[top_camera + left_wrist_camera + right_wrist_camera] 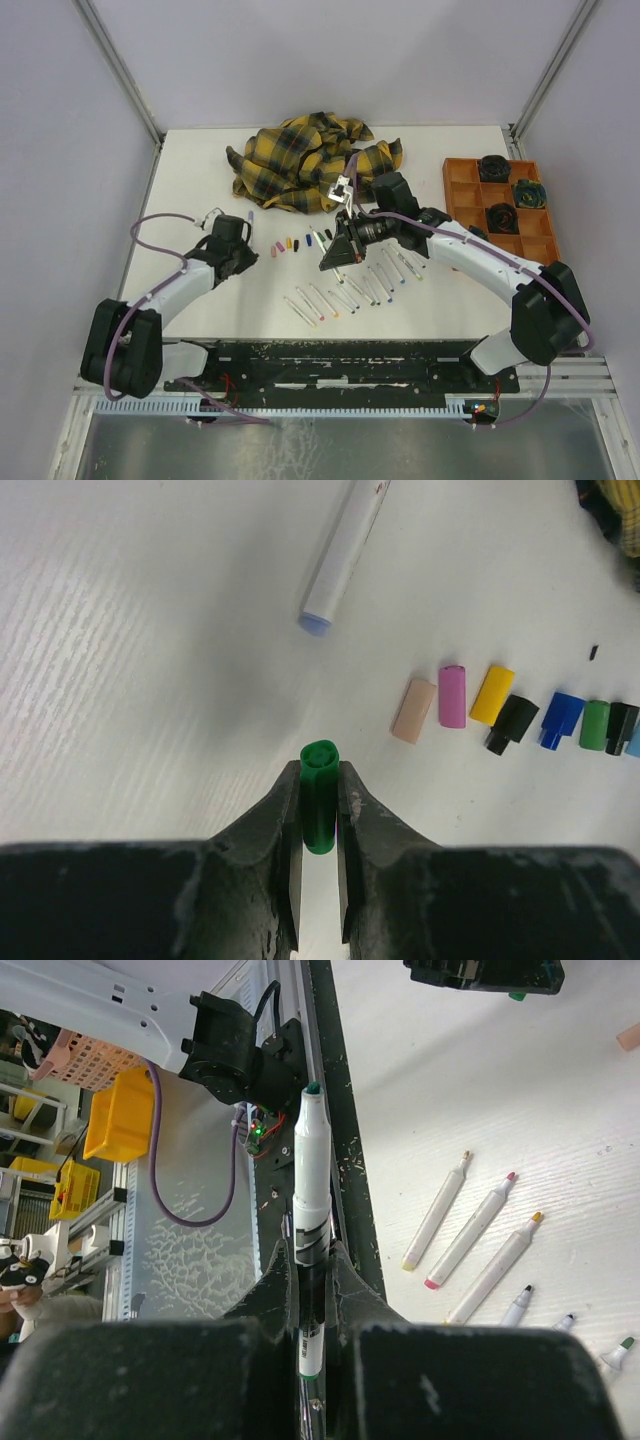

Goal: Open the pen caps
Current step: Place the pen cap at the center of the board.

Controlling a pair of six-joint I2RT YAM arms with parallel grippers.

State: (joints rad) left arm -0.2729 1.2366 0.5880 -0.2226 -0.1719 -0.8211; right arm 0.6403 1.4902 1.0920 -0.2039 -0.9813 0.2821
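Note:
I will next move my left gripper to the right in the top view and down to the bare table beside the beige cap at the end of the row of caps.
My left gripper is shut on a green pen cap, held just above the white table; in the top view this gripper sits left of a row of loose pen caps. That row shows beige, pink, yellow, black and blue caps. My right gripper is shut on a white pen whose green tip is bare and points away from the table's near edge. In the top view the right gripper hovers over several uncapped pens.
A lone white pen with a lilac end lies ahead of the left gripper. The yellow-and-black plaid cloth is bunched at the back. An orange compartment tray holding dark objects stands at the right. Uncapped pens lie beside the right gripper.

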